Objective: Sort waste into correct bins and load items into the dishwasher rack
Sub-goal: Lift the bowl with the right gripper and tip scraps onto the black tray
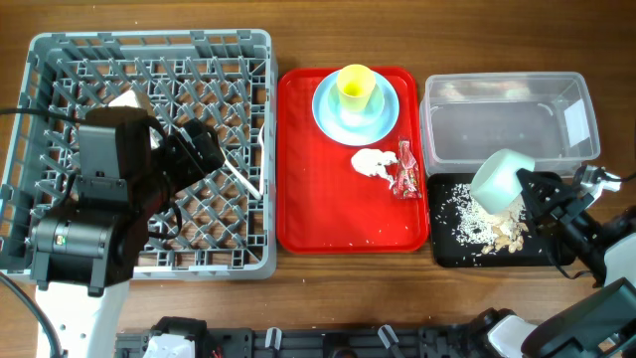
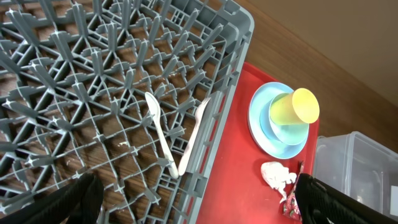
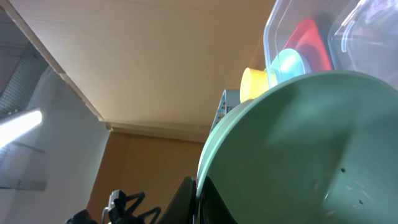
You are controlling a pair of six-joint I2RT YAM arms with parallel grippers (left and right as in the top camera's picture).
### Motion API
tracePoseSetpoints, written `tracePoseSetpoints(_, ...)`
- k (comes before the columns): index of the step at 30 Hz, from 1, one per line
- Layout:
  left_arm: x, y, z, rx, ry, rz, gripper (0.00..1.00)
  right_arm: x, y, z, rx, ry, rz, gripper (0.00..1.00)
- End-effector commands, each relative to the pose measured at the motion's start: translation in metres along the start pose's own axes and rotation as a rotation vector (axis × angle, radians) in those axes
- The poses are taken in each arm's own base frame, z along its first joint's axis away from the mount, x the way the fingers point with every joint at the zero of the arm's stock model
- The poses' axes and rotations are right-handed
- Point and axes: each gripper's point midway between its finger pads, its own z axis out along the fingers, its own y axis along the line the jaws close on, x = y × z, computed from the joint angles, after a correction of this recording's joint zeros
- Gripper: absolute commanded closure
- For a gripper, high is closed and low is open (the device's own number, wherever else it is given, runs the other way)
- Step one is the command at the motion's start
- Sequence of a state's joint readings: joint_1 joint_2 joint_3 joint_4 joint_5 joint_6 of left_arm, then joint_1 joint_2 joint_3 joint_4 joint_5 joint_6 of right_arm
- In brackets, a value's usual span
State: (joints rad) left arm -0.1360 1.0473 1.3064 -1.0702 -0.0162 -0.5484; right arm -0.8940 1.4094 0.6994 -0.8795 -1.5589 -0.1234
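My right gripper swings over the red tray's open front part next, to its left in the overhead view, levels the bowl (image 1: 500,181), then lowers and releases it.
My right gripper (image 1: 532,195) is shut on the rim of the pale green-blue bowl (image 1: 500,181), held tipped over the black tray (image 1: 558,259), where rice scraps (image 1: 467,214) and beige bits lie. The bowl fills the right wrist view (image 3: 311,155). The yellow cup (image 1: 356,86) stands on the light-blue plate (image 1: 343,121) on the red tray. The white napkin (image 1: 373,162) and red wrapper (image 1: 406,170) lie beside them. The white spoon (image 2: 160,132) and fork (image 2: 194,134) lie in the grey rack (image 1: 60,60). My left gripper (image 2: 193,199) is open and empty above the rack's right edge.
The clear tub (image 1: 497,129) with a white label stands behind the black tray and looks empty. The red serving tray (image 1: 308,214) sits between the rack and the bins. A few rice grains lie on the red tray's front part.
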Motion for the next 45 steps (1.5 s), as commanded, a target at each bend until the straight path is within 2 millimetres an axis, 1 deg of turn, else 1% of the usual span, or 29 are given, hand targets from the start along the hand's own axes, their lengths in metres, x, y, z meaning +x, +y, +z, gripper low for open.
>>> tracePoseSetpoints(1, -0.002, 0.0, -0.001, 0.007, -0.004, -0.008, 0.0, -0.003, 0.009, -0.001, -0.063, -0.011, 0.046, 0.96)
tracePoseSetpoints(4, -0.002, 0.0, -0.001, 0.006, -0.004, -0.008, 0.0, -0.003, 0.009, -0.001, -0.063, -0.011, 0.051, 0.96)
tracePoseSetpoints(5, -0.002, 0.0, -0.001, 0.006, -0.004, -0.008, 0.0, 0.003, 0.01, -0.001, -0.063, -0.013, 0.133, 0.96)
tracePoseSetpoints(7, -0.002, 0.0, -0.001, 0.006, -0.004, -0.008, 0.0, 0.005, 0.011, -0.001, -0.063, -0.016, 0.113, 0.96)
tracePoseSetpoints(9, -0.002, 0.0, -0.001, 0.006, -0.004, -0.008, 0.0, 0.01, 0.012, -0.001, -0.062, -0.017, 0.164, 0.96)
tracePoseSetpoints(13, -0.002, 0.0, -0.001, 0.007, -0.004, -0.008, 0.0, 0.011, 0.012, -0.001, -0.062, -0.017, 0.153, 0.96)
tracePoseSetpoints(14, -0.002, 0.0, -0.001, 0.006, -0.004, -0.008, 0.0, 0.012, 0.011, -0.001, -0.055, -0.013, 0.169, 0.96)
tracePoseSetpoints(15, -0.002, 0.0, -0.001, 0.006, -0.004, -0.008, 0.0, 0.017, 0.012, 0.0, -0.046, -0.012, 0.213, 0.96)
tracePoseSetpoints(16, -0.002, 0.0, -0.001, 0.007, -0.004, -0.008, 0.0, 0.015, 0.014, -0.001, -0.059, -0.017, 0.16, 0.96)
tracePoseSetpoints(18, -0.002, 0.0, -0.001, 0.006, -0.004, -0.008, 0.0, 0.017, 0.01, 0.0, -0.032, -0.008, 0.18, 0.96)
tracePoseSetpoints(20, -0.002, 0.0, -0.001, 0.006, -0.004, -0.008, 0.0, 0.012, 0.008, 0.0, -0.033, -0.008, 0.11, 0.96)
tracePoseSetpoints(21, -0.002, 0.0, -0.001, 0.007, -0.004, -0.008, 0.0, 0.014, 0.001, 0.0, 0.01, 0.003, 0.182, 0.96)
tracePoseSetpoints(24, -0.002, 0.0, -0.001, 0.006, -0.004, -0.008, 0.0, 0.011, -0.004, 0.0, 0.028, 0.006, 0.155, 0.96)
tracePoseSetpoints(26, -0.002, 0.0, -0.001, 0.006, -0.004, -0.008, 0.0, 0.016, -0.008, -0.001, 0.059, 0.013, 0.191, 0.96)
tracePoseSetpoints(28, -0.002, 0.0, -0.001, 0.006, -0.004, -0.008, 0.0, 0.014, -0.011, -0.001, 0.078, 0.016, 0.16, 0.96)
tracePoseSetpoints(29, -0.002, 0.0, -0.001, 0.006, -0.004, -0.008, 0.0, 0.012, -0.012, -0.001, 0.098, 0.018, 0.147, 0.96)
tracePoseSetpoints(31, -0.002, 0.0, -0.001, 0.006, -0.004, -0.008, 0.0, 0.012, -0.014, -0.001, 0.19, 0.05, 0.115, 0.96)
tracePoseSetpoints(34, -0.002, 0.0, -0.001, 0.006, -0.004, -0.008, 0.0, 0.015, -0.004, 0.007, 0.344, 0.138, -0.011, 0.96)
tracePoseSetpoints(37, -0.002, 0.0, -0.001, 0.007, -0.004, -0.008, 0.0, 0.021, 0.006, 0.018, 0.579, 0.243, -0.149, 0.96)
tracePoseSetpoints(38, -0.002, 0.0, -0.001, 0.007, -0.004, -0.008, 0.0, 0.026, 0.009, 0.024, 0.675, 0.28, -0.215, 0.96)
tracePoseSetpoints(39, -0.002, 0.0, -0.001, 0.006, -0.004, -0.008, 0.0, 0.037, 0.015, 0.037, 0.721, 0.335, -0.303, 0.96)
tracePoseSetpoints(40, -0.002, 0.0, -0.001, 0.006, -0.004, -0.008, 0.0, 0.056, 0.02, 0.053, 0.724, 0.402, -0.371, 0.96)
tracePoseSetpoints(42, -0.002, 0.0, -0.001, 0.006, -0.004, -0.008, 0.0, 0.087, 0.025, 0.074, 0.697, 0.507, -0.425, 0.96)
tracePoseSetpoints(43, -0.002, 0.0, -0.001, 0.006, -0.004, -0.008, 0.0, 0.11, 0.028, 0.088, 0.674, 0.583, -0.459, 0.96)
tracePoseSetpoints(44, -0.002, 0.0, -0.001, 0.006, -0.004, -0.008, 0.0, 0.13, 0.028, 0.099, 0.672, 0.635, -0.485, 0.96)
tracePoseSetpoints(45, -0.002, 0.0, -0.001, 0.007, -0.004, -0.008, 0.0, 0.143, 0.026, 0.107, 0.682, 0.665, -0.506, 0.96)
